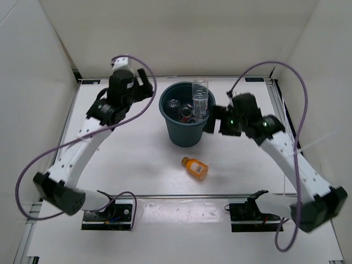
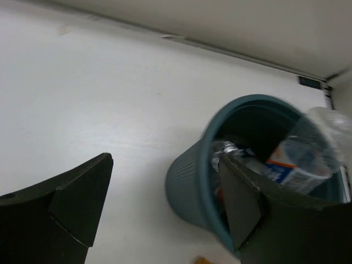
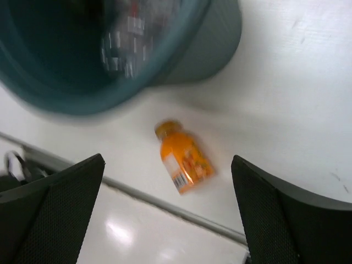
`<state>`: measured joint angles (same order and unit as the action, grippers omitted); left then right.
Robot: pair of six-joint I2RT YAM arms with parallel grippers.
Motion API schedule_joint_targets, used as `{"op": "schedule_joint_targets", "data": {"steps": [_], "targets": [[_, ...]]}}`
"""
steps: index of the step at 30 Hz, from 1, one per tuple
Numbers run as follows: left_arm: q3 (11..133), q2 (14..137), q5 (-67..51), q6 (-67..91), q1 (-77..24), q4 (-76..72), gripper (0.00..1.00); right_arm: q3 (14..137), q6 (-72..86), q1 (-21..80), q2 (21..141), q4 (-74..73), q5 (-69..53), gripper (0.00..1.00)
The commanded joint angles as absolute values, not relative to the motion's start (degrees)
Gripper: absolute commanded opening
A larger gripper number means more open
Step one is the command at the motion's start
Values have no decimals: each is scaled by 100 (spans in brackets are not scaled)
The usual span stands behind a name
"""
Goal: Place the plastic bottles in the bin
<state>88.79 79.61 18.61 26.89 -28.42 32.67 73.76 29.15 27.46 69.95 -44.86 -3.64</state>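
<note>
I need to move my right gripper back and down next and turn it to straddle the orange bottle's wide body (image 1: pixel 198 169) (image 3: pixel 190 163), because that body lies below and nearer my base.
The dark teal bin (image 1: pixel 175 135) stands mid-table and holds several bottles. A clear bottle (image 1: pixel 200 98) with a blue-and-white label sticks up at its right rim; it also shows in the left wrist view (image 2: pixel 308 157). The short orange bottle (image 1: pixel 196 168) lies on its side on the table in front of the bin, and shows in the right wrist view (image 3: pixel 182 155). My left gripper (image 1: pixel 144 83) is open and empty, left of the bin (image 2: pixel 192 181). My right gripper (image 1: pixel 215 120) is open and empty beside the bin's right wall (image 3: pixel 214 44).
White walls enclose the table on three sides. A metal rail (image 1: pixel 187 195) runs along the near edge, with the two arm bases in front of it.
</note>
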Motion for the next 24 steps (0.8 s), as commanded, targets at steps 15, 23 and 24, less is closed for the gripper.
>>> {"op": "schedule_joint_targets", "data": {"steps": [15, 23, 24], "targets": [[6249, 5651, 3050, 3524, -2321, 4095, 91, 3112, 809, 4078, 5290, -767, -290, 98], [6074, 5626, 3103, 3647, -2145, 4729, 91, 2944, 1028, 4465, 5949, 114, -430, 99], [6073, 5625, 3103, 3647, -2145, 4729, 91, 2944, 1028, 4526, 6037, 114, -579, 99]]}}
